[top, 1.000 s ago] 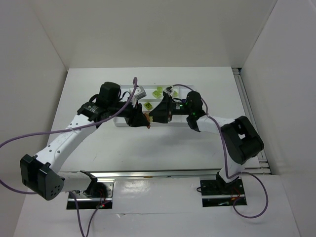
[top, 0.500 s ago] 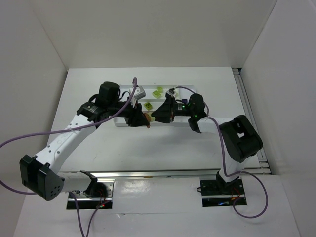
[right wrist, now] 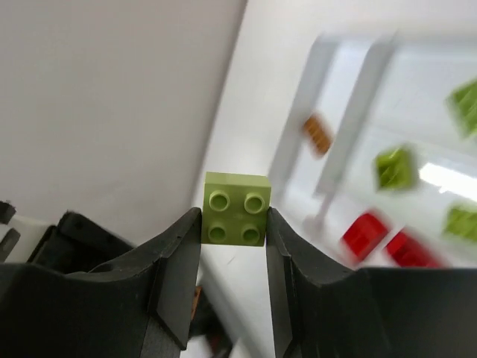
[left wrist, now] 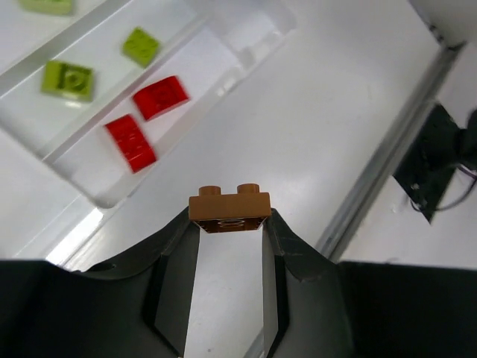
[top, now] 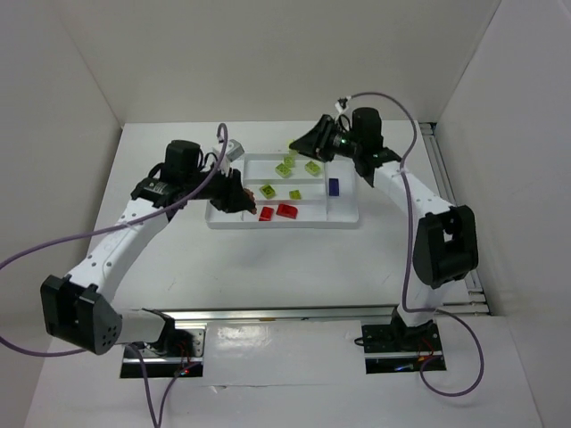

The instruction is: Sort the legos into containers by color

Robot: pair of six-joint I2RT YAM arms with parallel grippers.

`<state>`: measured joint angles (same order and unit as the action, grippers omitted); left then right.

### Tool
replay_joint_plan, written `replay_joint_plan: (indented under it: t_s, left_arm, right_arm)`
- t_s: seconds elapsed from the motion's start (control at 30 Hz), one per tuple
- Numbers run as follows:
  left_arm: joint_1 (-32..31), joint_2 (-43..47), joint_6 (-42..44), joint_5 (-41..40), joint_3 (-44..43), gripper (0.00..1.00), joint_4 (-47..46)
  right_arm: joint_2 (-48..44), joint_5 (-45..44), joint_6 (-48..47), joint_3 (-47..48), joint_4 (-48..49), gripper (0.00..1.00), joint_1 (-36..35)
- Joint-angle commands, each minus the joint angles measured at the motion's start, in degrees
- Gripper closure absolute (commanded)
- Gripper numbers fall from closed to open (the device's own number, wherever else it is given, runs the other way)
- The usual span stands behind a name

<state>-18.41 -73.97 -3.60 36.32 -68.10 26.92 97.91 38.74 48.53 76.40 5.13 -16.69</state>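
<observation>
My right gripper goes down and toward the left in the top view next, over the empty end of the tray's far slot. That slot holds lime green legos.
The white tray [top: 284, 225] lies mid-table. Its upper slots hold several lime green legos [top: 284, 168]. The front slot holds two red legos [top: 286, 210]. The right end slot holds a dark blue lego [top: 334, 186]. My left gripper [top: 234, 198] hangs over the tray's left end, shut on an orange-brown lego [left wrist: 229, 209]. My right gripper [top: 310, 145] is above the tray's far edge, shut on a lime green lego [right wrist: 237, 209]. Another orange-brown lego [right wrist: 317, 134] lies in the left end slot. The red legos [left wrist: 160, 97] also show in the left wrist view.
White walls close in the table on the left, back and right. A metal rail [top: 444, 187] runs along the table's right edge. The arm bases and purple cables sit at the near edge [top: 268, 321].
The two grippers were close together over the tray's front; they have parted. The right gripper rose back toward the tray's far edge, the left shifted left. The tray's contents now show.
</observation>
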Motion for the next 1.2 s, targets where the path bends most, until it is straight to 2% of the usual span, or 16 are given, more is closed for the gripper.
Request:
replay_joint_plan:
  t_s: [0.0, 0.17, 0.3, 0.5, 0.6, 0.87, 0.93, 1.0, 1.13, 1.17]
  left_arm:
    - [3.12, -5.89, -6.85, -5.37, -4.05, 1.00, 0.06]
    - [4.18, -11.18, -13.27, -18.79, -9.76, 1.00, 4.36]
    - [4.18, -15.57, -17.40, -29.00, -13.02, 1.00, 9.02]
    - [4.70, -18.30, -19.08, -36.13, -13.56, 1.00, 10.09]
    - [4.70, -20.33, -18.11, -36.92, -14.25, 1.00, 10.09]
    - [5.32, -24.02, -19.26, -40.27, -14.96, 1.00, 10.09]
    - [5.85, -24.55, -19.26, -39.57, -14.96, 1.00, 10.09]
    - [5.85, -24.55, -19.78, -39.57, -15.49, 1.00, 10.09]
    - [6.37, -25.08, -19.78, -39.57, -16.01, 1.00, 10.09]
    - [6.37, -25.08, -19.78, -39.57, -16.02, 1.00, 10.09]
  right_arm:
    - [5.78, -20.70, -17.07, 9.36, -19.10, 0.93, -1.33]
    - [17.64, -29.05, -19.34, 19.64, -20.41, 0.93, -4.14]
    - [23.99, -31.27, -20.67, 28.52, -21.03, 0.91, -6.16]
    - [30.14, -34.87, -23.48, 35.30, -23.58, 0.89, -9.33]
    - [33.03, -33.82, -23.48, 38.11, -24.19, 0.86, -9.86]
    - [42.62, -33.20, -24.01, 52.95, -28.42, 0.81, -11.53]
    - [44.12, -32.33, -24.01, 54.64, -28.94, 0.73, -11.53]
    - [44.12, -31.71, -24.01, 56.13, -28.94, 0.53, -12.05]
    - [43.08, -31.71, -24.54, 56.14, -28.94, 0.42, -12.57]
    - [42.46, -32.41, -25.06, 55.53, -28.94, 0.35, -12.58]
